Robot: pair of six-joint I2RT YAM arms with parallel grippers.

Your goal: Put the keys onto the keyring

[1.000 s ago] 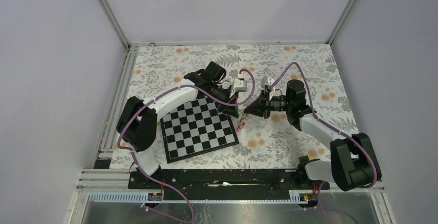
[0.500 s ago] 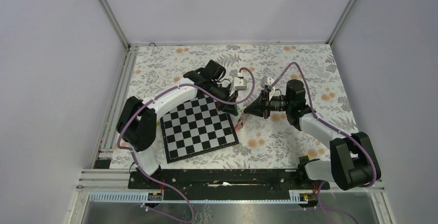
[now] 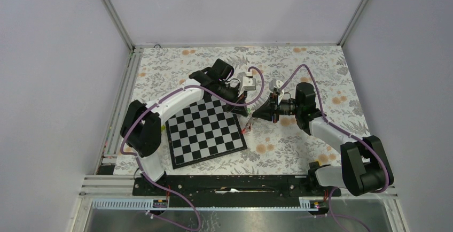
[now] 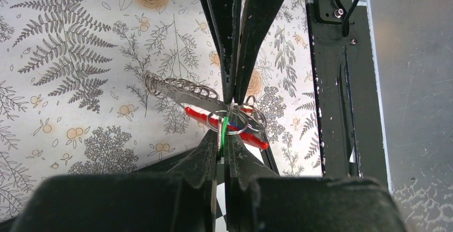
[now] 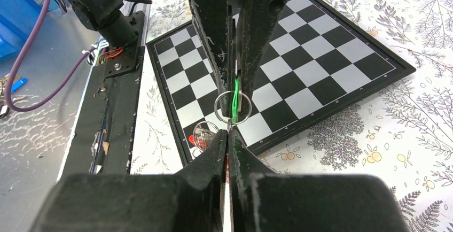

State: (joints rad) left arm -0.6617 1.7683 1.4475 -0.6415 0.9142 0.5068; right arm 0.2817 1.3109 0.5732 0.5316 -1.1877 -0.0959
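Note:
My left gripper lowers to the flowered tablecloth below it next, beside the chessboard, and eases back to release the green key (image 4: 225,128), which carries its ring.
My two grippers meet tip to tip above the right corner of the chessboard (image 3: 205,131). The left gripper (image 3: 246,113) (image 4: 225,136) is shut on a green key (image 4: 225,128) (image 5: 235,99), which carries a round metal ring (image 5: 232,107). Facing it, the right gripper (image 3: 254,114) (image 5: 228,133) is shut on a thin metal part of the keyring bundle. A red part of the keyring (image 4: 205,117) bundle runs slantwise just behind the ring, and a string of small metal rings (image 4: 179,87) trails off to the left. In the top view the red loop (image 3: 244,130) dangles below the tips.
The black-and-white chessboard (image 5: 320,55) lies tilted on the flowered tablecloth (image 3: 299,141). The black base rail (image 3: 229,183) runs along the near edge. A blue bin (image 5: 13,13) stands beyond the rail.
The left wrist has shifted slightly back and to the left, and the hanging red loop has swung a little left. Both grippers stay shut, tip to tip.

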